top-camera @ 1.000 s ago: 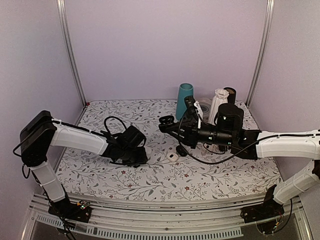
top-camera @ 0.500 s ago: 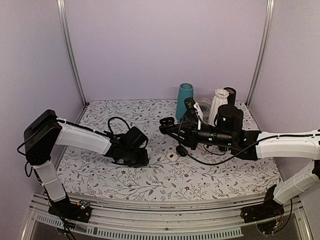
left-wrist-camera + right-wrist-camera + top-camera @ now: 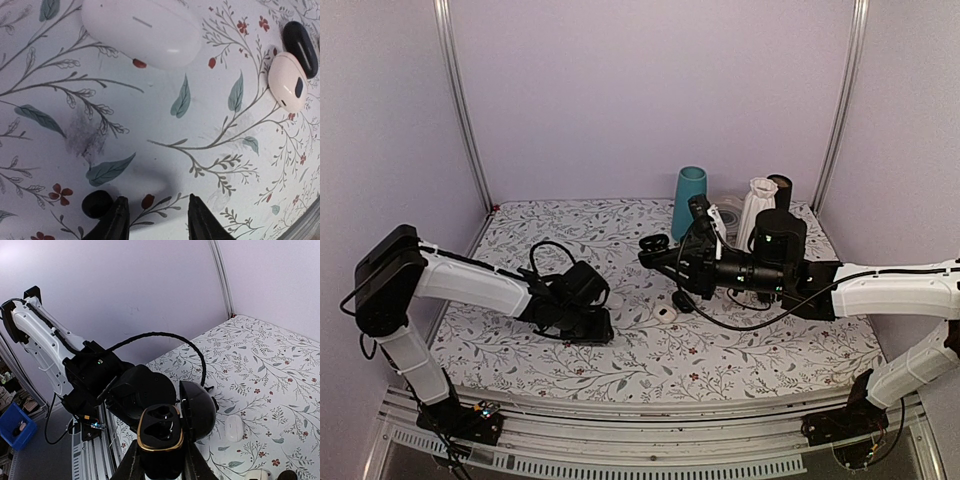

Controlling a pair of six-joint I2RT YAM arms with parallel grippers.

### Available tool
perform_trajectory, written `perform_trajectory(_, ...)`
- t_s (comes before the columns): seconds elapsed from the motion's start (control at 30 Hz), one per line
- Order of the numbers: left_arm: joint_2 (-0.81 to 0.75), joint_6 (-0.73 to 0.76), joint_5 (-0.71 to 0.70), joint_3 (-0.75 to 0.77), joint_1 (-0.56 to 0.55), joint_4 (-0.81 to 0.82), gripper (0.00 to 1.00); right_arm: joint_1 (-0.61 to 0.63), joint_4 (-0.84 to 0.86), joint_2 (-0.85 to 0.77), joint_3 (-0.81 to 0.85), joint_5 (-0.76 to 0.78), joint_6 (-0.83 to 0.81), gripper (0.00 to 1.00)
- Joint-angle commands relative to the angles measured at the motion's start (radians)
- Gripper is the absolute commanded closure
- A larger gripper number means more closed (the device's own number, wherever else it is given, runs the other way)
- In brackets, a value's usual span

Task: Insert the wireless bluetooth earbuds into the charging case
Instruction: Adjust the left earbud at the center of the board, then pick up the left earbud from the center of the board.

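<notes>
Next I will shift my left gripper to the left in its wrist view to straddle the tiny black earbud, since it lies just outside the finger there.
In my right gripper (image 3: 160,461) sits the black charging case (image 3: 159,432), its gold rim showing, its lid swung open to the right and both sockets dark. From above, that case (image 3: 653,243) hangs over the table's middle. My left gripper (image 3: 156,216) is low over the flowered cloth, its jaws apart with only cloth between them. One tiny black earbud (image 3: 96,202) lies on the cloth just outside the left finger, touching or nearly touching it. I see no other earbud. In the top view the left gripper (image 3: 598,326) is left of centre.
A white oval case (image 3: 140,30) lies just beyond the left gripper. Further right are a small white oval with a dark spot (image 3: 287,82) and a black oval (image 3: 301,40). A teal cup (image 3: 688,203), a white vase (image 3: 757,210) and a dark cylinder (image 3: 781,188) stand at the back.
My left arm has shifted a little toward the near edge and lower over the cloth. The right arm and the open case have not moved.
</notes>
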Motion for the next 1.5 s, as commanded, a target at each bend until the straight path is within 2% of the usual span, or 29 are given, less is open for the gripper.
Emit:
perform_trajectory(0.0, -0.041, 0.004, 0.004, -0.027, -0.020, -0.052, 0.59, -0.005, 0.011, 0.008, 0.006, -0.007, 0.005, 0.97)
perform_trajectory(0.43, -0.136, 0.070, -0.025, 0.046, -0.021, -0.091, 0.58, -0.006, 0.011, 0.017, 0.010, -0.009, 0.006, 0.97)
perform_trajectory(0.67, -0.152, 0.090, -0.089, 0.018, 0.026, -0.137, 0.58, -0.006, 0.010, 0.018, 0.002, -0.009, 0.011, 0.97)
perform_trajectory(1.07, -0.047, 0.148, -0.172, 0.007, 0.037, -0.164, 0.59, -0.006, 0.009, 0.023, 0.008, -0.018, 0.011, 0.97)
perform_trajectory(1.47, 0.029, 0.187, -0.187, 0.052, 0.035, -0.157, 0.62, -0.006, 0.003, 0.026, 0.011, -0.020, 0.011, 0.97)
